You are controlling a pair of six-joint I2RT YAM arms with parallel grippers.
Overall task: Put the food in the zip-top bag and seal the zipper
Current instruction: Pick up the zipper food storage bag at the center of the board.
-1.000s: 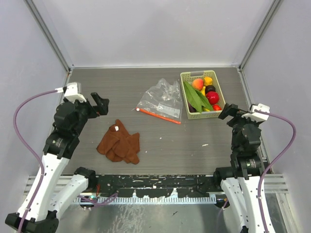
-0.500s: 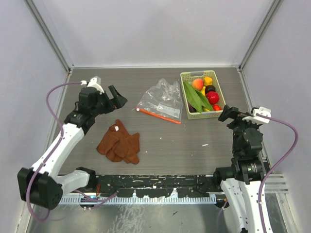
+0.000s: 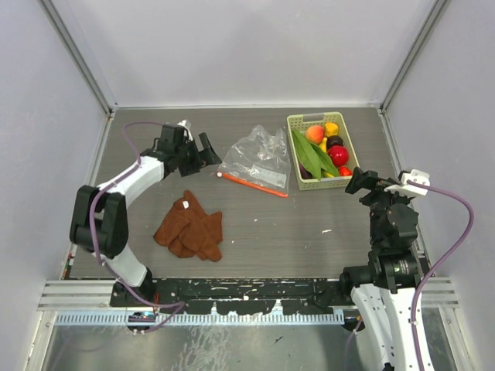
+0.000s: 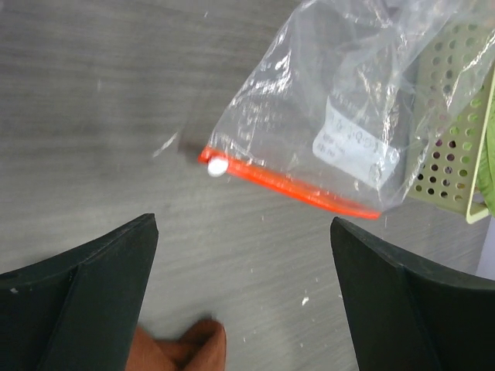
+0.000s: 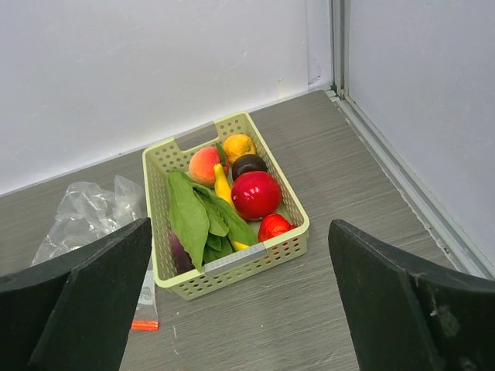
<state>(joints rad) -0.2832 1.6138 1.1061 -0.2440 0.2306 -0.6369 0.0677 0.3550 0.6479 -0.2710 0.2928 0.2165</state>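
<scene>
My left gripper will next go down toward the bag onto the plastic film by the zipper's white tab [image 3: 223, 171] [image 4: 226, 151], because that corner of the bag is closest to my fingers.
The clear zip-top bag [image 3: 259, 158] lies flat mid-table, and its orange-red zipper [image 3: 251, 184] faces me. In the left wrist view the zipper [image 4: 294, 185] has its white tab [image 4: 218, 165] at the left end. The food sits in the pale green basket [image 5: 232, 259]: peach [image 5: 203, 165], red apple [image 5: 255, 195], banana [image 5: 223, 185], dark purple piece [image 5: 249, 165], orange-yellow piece [image 5: 238, 146] and green leaves [image 5: 189, 216]. My left gripper [image 3: 210, 152] is open and empty, just left of the bag's tab end. My right gripper [image 3: 362, 180] is open and empty, near the basket's front right.
A rust-brown cloth [image 3: 189, 226] lies crumpled at front left, and its tip shows between my left fingers [image 4: 186, 348]. The basket [image 3: 292, 154] touches the bag's right side. Grey walls close in the table on three sides.
My left arm has reached forward and right, from the left side to just beside the bag's tab end. The right arm has barely moved.
</scene>
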